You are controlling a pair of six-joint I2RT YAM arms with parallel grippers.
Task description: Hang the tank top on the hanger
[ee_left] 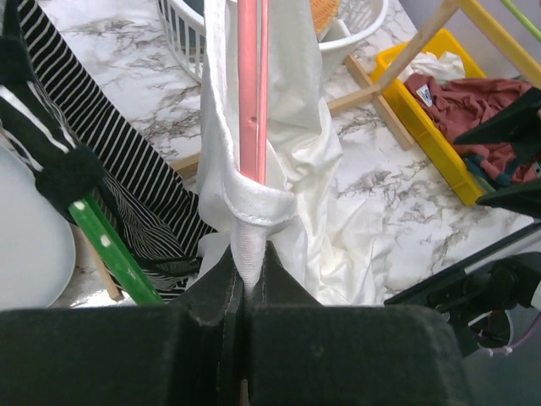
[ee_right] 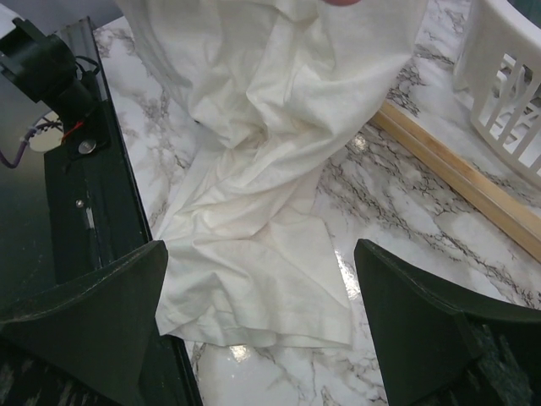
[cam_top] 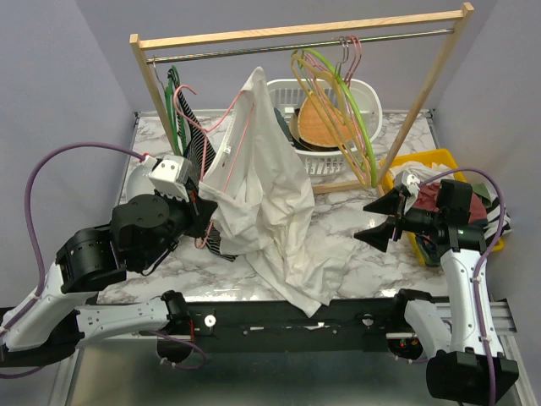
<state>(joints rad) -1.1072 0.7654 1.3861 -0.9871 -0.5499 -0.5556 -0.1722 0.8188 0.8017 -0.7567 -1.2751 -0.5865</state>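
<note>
My left gripper moves up and outward next, then brings the pink hanger's hook down, to get it onto the metal rod.
The white tank top hangs draped over the pink wire hanger, its hem spilling onto the marble table near the front edge. My left gripper is shut on a bunched strap of the tank top, right below the pink hanger bar. My right gripper is open and empty, to the right of the garment; its view looks down on the hem lying on the table between the fingers.
A wooden rack spans the back, with lime-green hangers and a dark green hanger. A white basket stands behind it, a yellow bin of red clothes at the right. A striped garment hangs left.
</note>
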